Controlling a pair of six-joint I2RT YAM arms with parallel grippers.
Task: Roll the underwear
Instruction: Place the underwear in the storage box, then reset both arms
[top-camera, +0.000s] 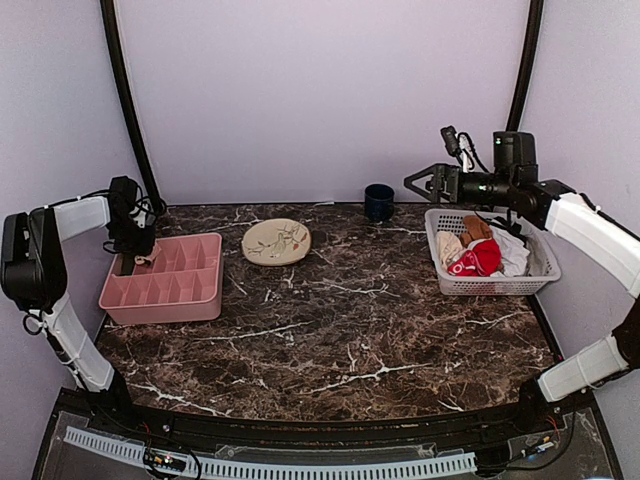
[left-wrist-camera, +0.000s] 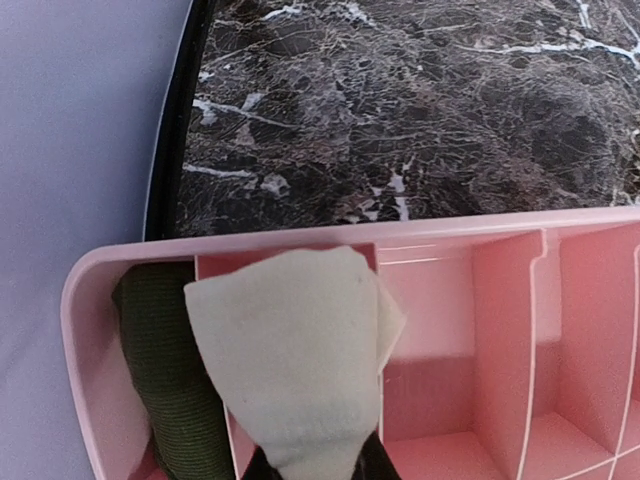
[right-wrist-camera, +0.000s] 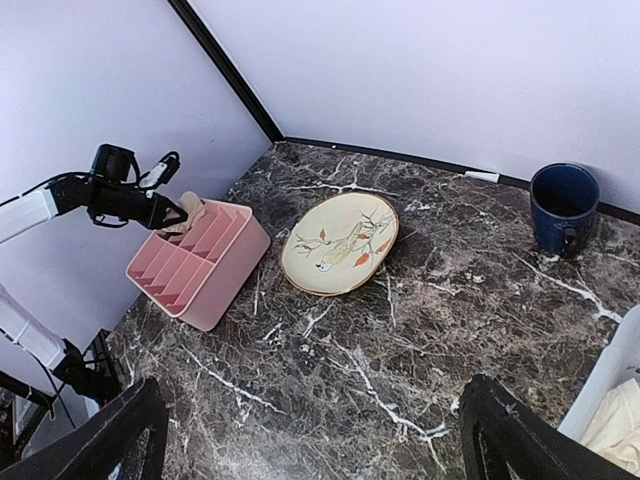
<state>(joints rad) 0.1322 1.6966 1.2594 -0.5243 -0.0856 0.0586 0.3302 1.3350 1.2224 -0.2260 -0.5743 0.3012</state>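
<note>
I will lower my left gripper into the pink organizer's open section below it, beside the dark green roll, and release the cream fabric bundle (left-wrist-camera: 295, 355) between its dividers.
My left gripper (top-camera: 134, 262) is shut on a cream fabric bundle (left-wrist-camera: 295, 355) and holds it over the far left corner of a pink divided organizer (top-camera: 160, 310). No black trim shows on this fabric, so I cannot tell for sure that it is the underwear. In the left wrist view only the dark fingertips show beneath the cloth at my left gripper (left-wrist-camera: 312, 464). A dark green roll (left-wrist-camera: 165, 370) fills the corner compartment beside it. My right gripper (top-camera: 425, 182) is open and empty, high above the table left of the basket; in the right wrist view my right gripper (right-wrist-camera: 315, 450) has its jaws far apart.
A white basket (top-camera: 490, 287) at the right holds a red garment (top-camera: 478, 260) and pale clothes (top-camera: 450, 245). A beige patterned plate (top-camera: 277, 241) and a dark blue mug (top-camera: 379, 201) stand at the back. The organizer (left-wrist-camera: 400, 232) has several open compartments.
</note>
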